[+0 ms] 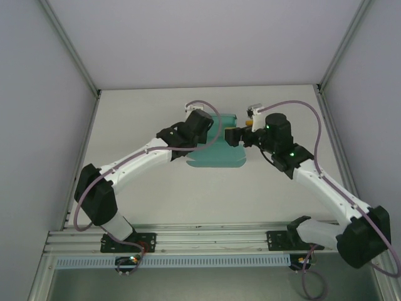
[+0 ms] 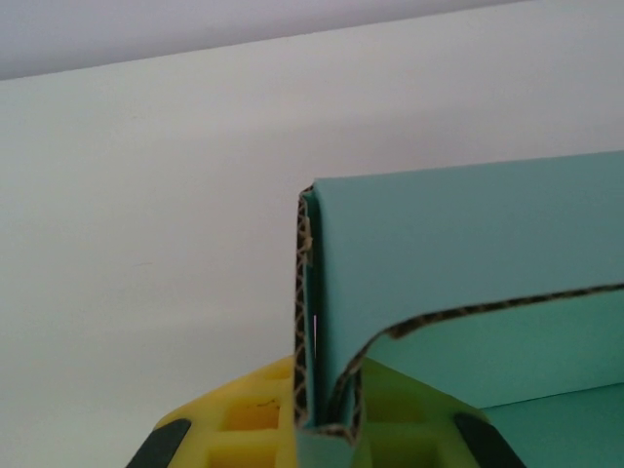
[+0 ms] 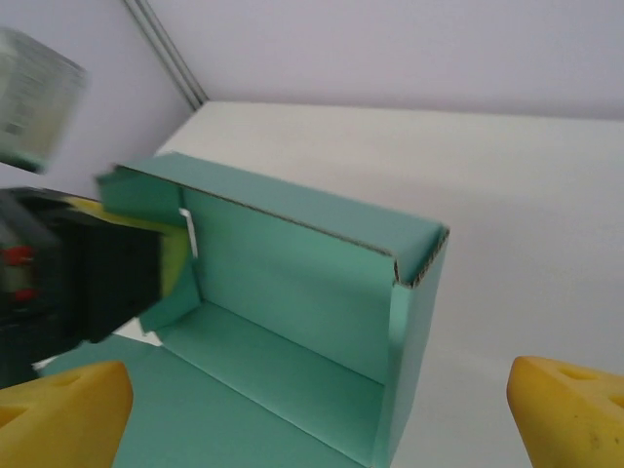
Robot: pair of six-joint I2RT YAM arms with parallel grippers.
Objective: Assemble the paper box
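The bare tabletop is back past the box's flat panel, so my left gripper will swing the box (image 1: 216, 157) back onto it next with a turn and release the box's folded-over side.
The teal paper box (image 1: 216, 157) lies half folded at mid-table, its flat panel spread toward me and its back wall standing up. My left gripper (image 1: 213, 129) is at the box's left end. In the left wrist view the yellow fingers (image 2: 244, 419) are shut on the doubled, folded-over wall of the box (image 2: 458, 253). My right gripper (image 1: 232, 137) is at the box's right end. It stands open, its yellow fingertips (image 3: 570, 409) wide apart on either side of the box's right corner (image 3: 414, 292), touching nothing. The left gripper's black body (image 3: 88, 278) shows at the box's far end.
The white table (image 1: 150, 188) is bounded by grey enclosure walls left, right and behind. An aluminium rail (image 1: 200, 237) with both arm bases runs along the near edge. Bare tabletop lies behind the box (image 3: 507, 195) and in front of it.
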